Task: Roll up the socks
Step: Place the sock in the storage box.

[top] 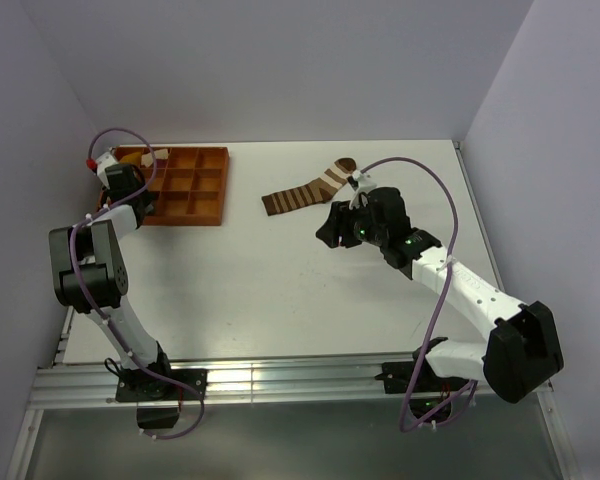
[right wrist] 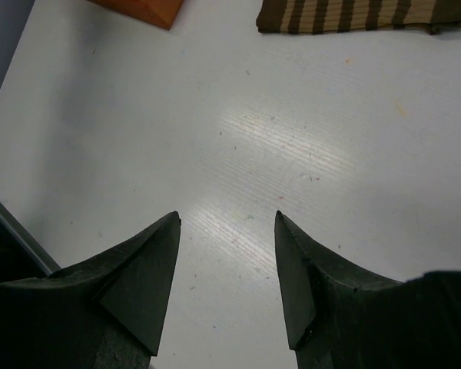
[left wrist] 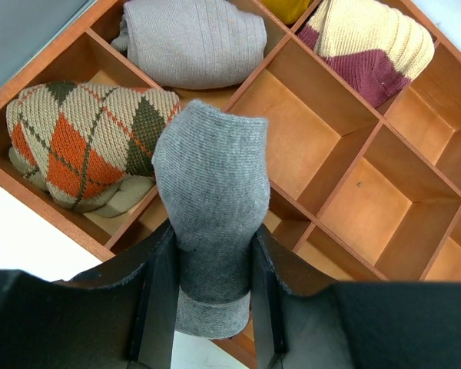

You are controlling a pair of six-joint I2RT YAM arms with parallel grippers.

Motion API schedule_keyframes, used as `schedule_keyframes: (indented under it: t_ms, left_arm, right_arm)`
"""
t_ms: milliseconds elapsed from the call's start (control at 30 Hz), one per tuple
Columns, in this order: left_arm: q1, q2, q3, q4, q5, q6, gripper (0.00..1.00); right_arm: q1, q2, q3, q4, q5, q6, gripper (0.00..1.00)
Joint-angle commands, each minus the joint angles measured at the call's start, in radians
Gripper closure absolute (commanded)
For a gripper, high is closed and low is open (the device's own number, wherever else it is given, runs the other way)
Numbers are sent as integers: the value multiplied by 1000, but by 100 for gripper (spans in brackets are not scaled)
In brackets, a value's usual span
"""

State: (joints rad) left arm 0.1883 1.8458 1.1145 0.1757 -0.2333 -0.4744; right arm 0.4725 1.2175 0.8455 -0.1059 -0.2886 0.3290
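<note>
Next, my left gripper brings the rolled grey sock down into the near-row cell (top: 146, 206) (left wrist: 212, 237) beside the argyle sock.
My left gripper (left wrist: 213, 238) is shut on a rolled plain grey sock (left wrist: 211, 184) and holds it over the near-left cells of the wooden divider tray (left wrist: 323, 165); in the top view this gripper (top: 130, 180) is at the tray's left end. The brown sock with white stripes (top: 308, 190) lies flat on the white table, right of the tray; its edge shows at the top of the right wrist view (right wrist: 353, 15). My right gripper (right wrist: 227, 223) is open and empty above bare table, just below-right of that sock (top: 342, 228).
The tray (top: 195, 190) holds rolled socks: an argyle one (left wrist: 77, 138), a light grey one (left wrist: 192, 38) and a cream-and-maroon one (left wrist: 373, 46). Several cells are empty. Walls close in at the back and both sides. The tray's corner (right wrist: 142, 9) shows in the right wrist view.
</note>
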Motion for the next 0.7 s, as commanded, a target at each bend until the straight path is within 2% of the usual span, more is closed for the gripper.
schedule_keyframes:
  t_ms: [0,233,667]
  left_arm:
    - [2,-5,-8,39,12,-13,100]
    - [3,6,19,-42,32,-44,100]
    - [2,147,223,-379,86,-119,100]
  right_arm:
    - [-9,10,32,3,-15,-21,41]
    - [-9,13,30,2,-11,-25,41]
    - [-14,13,20,15,8,-28,41]
